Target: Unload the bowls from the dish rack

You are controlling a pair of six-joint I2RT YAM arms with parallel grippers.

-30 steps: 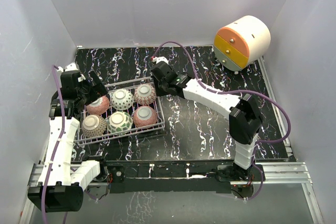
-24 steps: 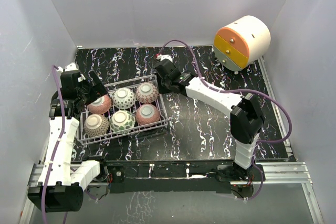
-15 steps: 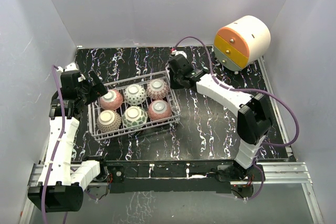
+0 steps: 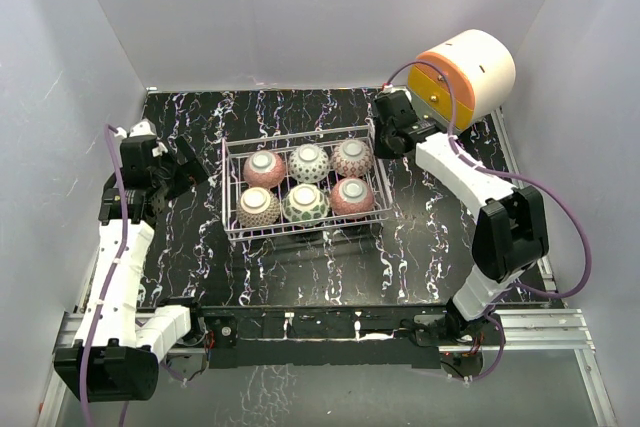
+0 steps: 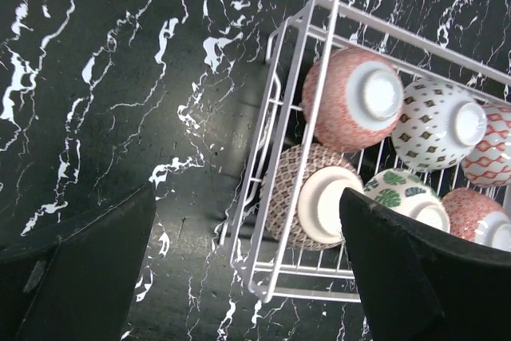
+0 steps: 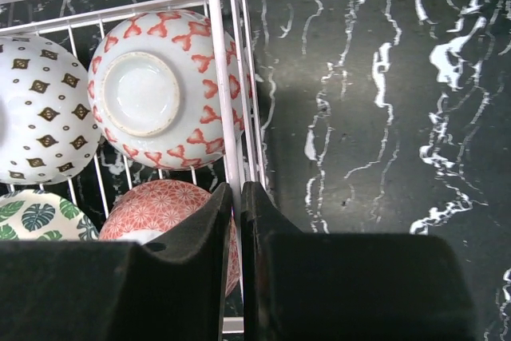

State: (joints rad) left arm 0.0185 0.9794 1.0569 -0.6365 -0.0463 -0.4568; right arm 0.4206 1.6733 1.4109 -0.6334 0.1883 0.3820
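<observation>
I should next lower my left gripper to its right in the top view, to the rack's rim wire below it by the beige bowl, and turn it to match the wire's slant.
The dish rack (image 4: 300, 135), a low white wire basket, stands mid-table with several patterned bowls upside down in two rows, among them a pink one (image 4: 265, 167) and a green-leaf one (image 4: 305, 203). My right gripper (image 4: 380, 144) is at the rack's right end. In the right wrist view this gripper (image 6: 237, 197) is shut on the rack's rim wire (image 6: 223, 77), beside a red-and-white bowl (image 6: 200, 93). My left gripper (image 4: 185, 172) hangs open to the left of the rack. In its wrist view the left gripper (image 5: 247, 269) straddles the rack's corner (image 5: 271, 277) without touching it, near a beige bowl (image 5: 291, 205).
A white, orange and yellow cylindrical drawer unit (image 4: 462, 77) stands at the back right corner, just behind my right arm. White walls close in the black marbled table (image 4: 430, 237) on three sides.
The rack with its bowls has slid to the right across the table, pulled by my right gripper on its rim. The left arm has stayed nearly still, and the rack now sits farther from it.
</observation>
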